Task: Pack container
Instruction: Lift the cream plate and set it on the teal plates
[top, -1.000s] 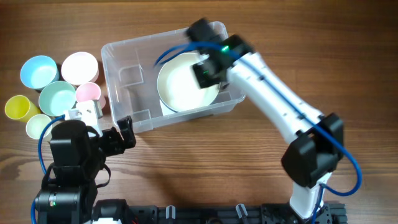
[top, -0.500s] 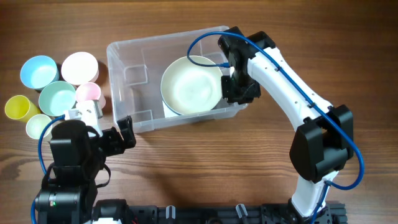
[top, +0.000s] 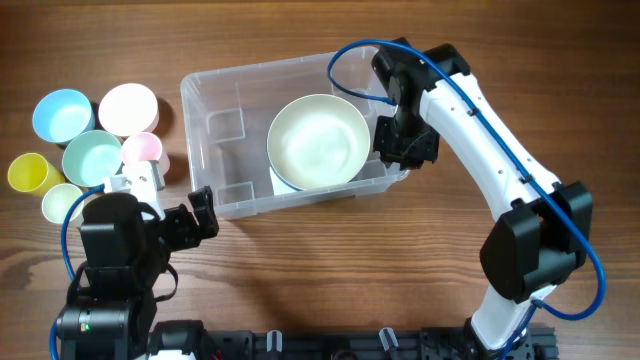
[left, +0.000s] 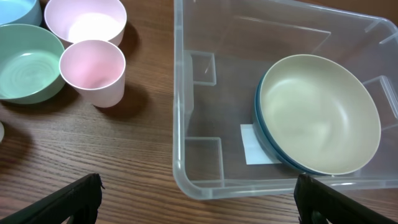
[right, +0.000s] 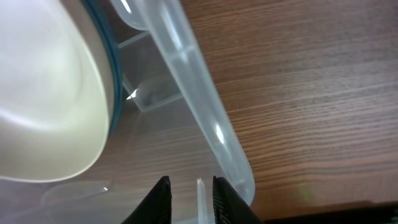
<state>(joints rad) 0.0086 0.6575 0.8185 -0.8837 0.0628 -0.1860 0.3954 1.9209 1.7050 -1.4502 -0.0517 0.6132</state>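
Note:
My open left gripper should next move outward, turn and lower astride the pink cup's side facing the container, as that cup stands closest to it, opening up.
The clear container (top: 225, 150) lies on the wooden table, with a white label (left: 255, 146) on its base. Inside it, a cream bowl (top: 318, 140) sits nested in a blue bowl, tilted toward the right wall. My right gripper (top: 398, 140) is at the container's right wall. In the right wrist view, its fingers (right: 189, 190) are part open at the thin clear wall beside the rounded rim (right: 199, 93), and the cream bowl (right: 50, 93) is at left. My left gripper (top: 170, 200) is open and empty, just off the container's front left corner (left: 199, 186).
Left of the container stand a blue bowl (top: 62, 113), a pale pink bowl (top: 127, 108), a green bowl (top: 92, 157), a pink cup (top: 141, 150), a yellow cup (top: 28, 173) and a cream cup (top: 60, 203). The pink cup (left: 93, 71) is closest to the container.
The right arm moved from over the bowl to the container's right wall. The container and its bowls have shifted to the right. The left arm has not moved.

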